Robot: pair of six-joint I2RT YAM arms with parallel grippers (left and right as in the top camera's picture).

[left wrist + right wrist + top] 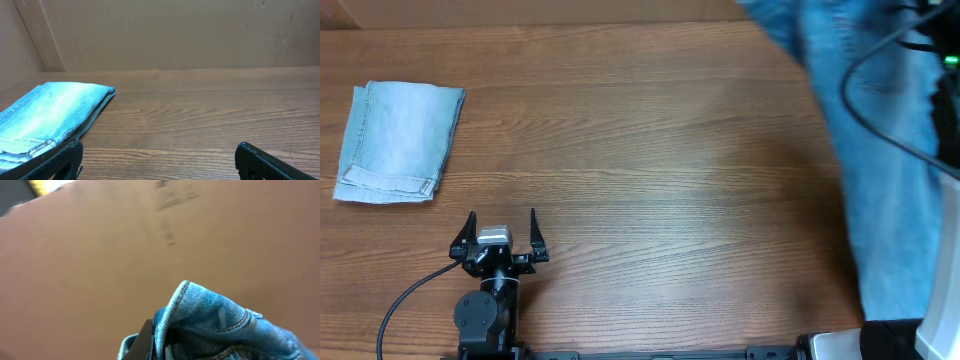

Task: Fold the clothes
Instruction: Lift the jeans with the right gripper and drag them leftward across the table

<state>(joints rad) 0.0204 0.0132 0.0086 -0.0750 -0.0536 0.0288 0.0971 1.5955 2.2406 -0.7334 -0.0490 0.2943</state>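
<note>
My right gripper needs to put the waistband of the jeans down on the table next, on the empty wood beside the folded garment [395,140], and then let go of it.
A long pair of light-blue denim jeans [880,160] hangs blurred down the right side of the overhead view. My right gripper [162,342] is shut on a bunched fold of these jeans [220,325], lifted off the table; the gripper itself is partly visible at the top right edge of the overhead view. A folded paler denim garment [395,140] lies at the far left of the table and shows in the left wrist view [50,112]. My left gripper [501,235] is open and empty near the front edge, just right of and nearer than the folded garment.
The wooden table [650,150] runs between the folded garment and the hanging jeans. A brown cardboard wall [175,35] stands behind the table. A black cable [885,110] loops over the jeans at the right.
</note>
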